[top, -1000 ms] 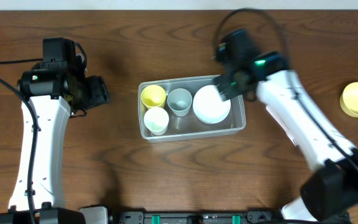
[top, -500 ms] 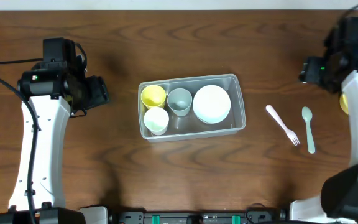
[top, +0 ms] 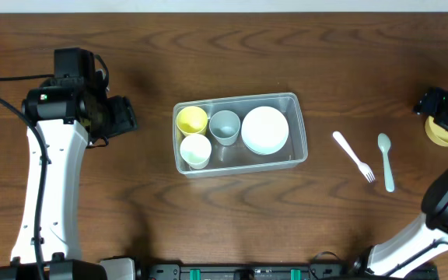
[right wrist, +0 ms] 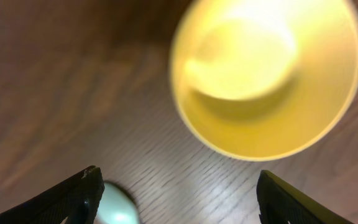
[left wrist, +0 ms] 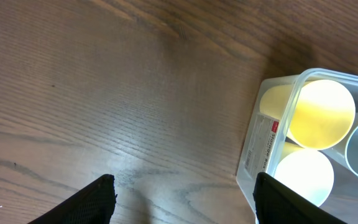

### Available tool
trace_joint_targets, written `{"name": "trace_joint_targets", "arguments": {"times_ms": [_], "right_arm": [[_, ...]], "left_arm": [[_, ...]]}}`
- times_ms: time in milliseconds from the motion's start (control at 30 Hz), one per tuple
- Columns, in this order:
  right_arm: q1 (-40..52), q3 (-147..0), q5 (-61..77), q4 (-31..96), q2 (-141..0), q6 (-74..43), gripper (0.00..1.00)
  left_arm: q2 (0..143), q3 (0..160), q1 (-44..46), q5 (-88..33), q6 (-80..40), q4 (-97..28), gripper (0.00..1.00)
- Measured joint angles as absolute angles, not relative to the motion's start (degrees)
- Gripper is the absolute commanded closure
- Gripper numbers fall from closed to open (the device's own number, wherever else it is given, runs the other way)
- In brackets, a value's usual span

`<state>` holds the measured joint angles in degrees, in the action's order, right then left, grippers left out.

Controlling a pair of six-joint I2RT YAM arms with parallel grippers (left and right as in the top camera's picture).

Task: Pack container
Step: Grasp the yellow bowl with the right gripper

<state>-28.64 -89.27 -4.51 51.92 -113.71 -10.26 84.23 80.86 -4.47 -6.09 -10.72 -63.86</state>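
Observation:
The yellow bowl's spoon-side rim (top: pixel 428 131) (right wrist: pixel 190 123) lies below my right gripper, so next my right gripper will lower its open fingers astride it, one finger entering the yellow bowl's hollow that faces up.
The clear plastic container (top: pixel 300 148) sits mid-table and holds a yellow cup (top: pixel 191 120), a white cup (top: pixel 196 150), a pale grey cup (top: pixel 225 126) and a white bowl (top: pixel 265 129). Its left end shows in the left wrist view (left wrist: pixel 263 143). My left gripper (top: pixel 124 117) is open and empty, left of the container. My right gripper (top: pixel 434 105) is open and empty at the right edge, beside a yellow bowl (top: pixel 446 134). That bowl fills the right wrist view (right wrist: pixel 266 74), above the open jaws (right wrist: pixel 176 199).
A white fork (top: pixel 354 156) and a pale green spoon (top: pixel 386 161) lie on the wood right of the container. The spoon's bowl shows by my right gripper's left finger (right wrist: pixel 117 208).
My right arm has swung from over the container to the table's right edge, above the yellow bowl. The fork and spoon came into view. The left arm has not moved.

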Motion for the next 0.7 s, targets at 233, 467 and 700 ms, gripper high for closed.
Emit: {"name": "trace_joint_targets", "arguments": {"times_ms": [233, 467, 700], "right_arm": [[-29.8, -89.1, -2.6, 50.0, -120.4, -9.7, 0.21], [-29.8, -89.1, -0.5, 49.4, -121.9, -9.0, 0.32], [-29.8, -89.1, 1.1, 50.1, -121.9, -8.5, 0.68]], "left_arm": [[84.2, 80.9, -4.4, -6.1, -10.7, -63.9, 0.28], [84.2, 80.9, -4.4, -6.1, -10.7, -63.9, 0.28], [84.2, 80.9, -4.5, -6.1, -10.7, -63.9, 0.28]]}}
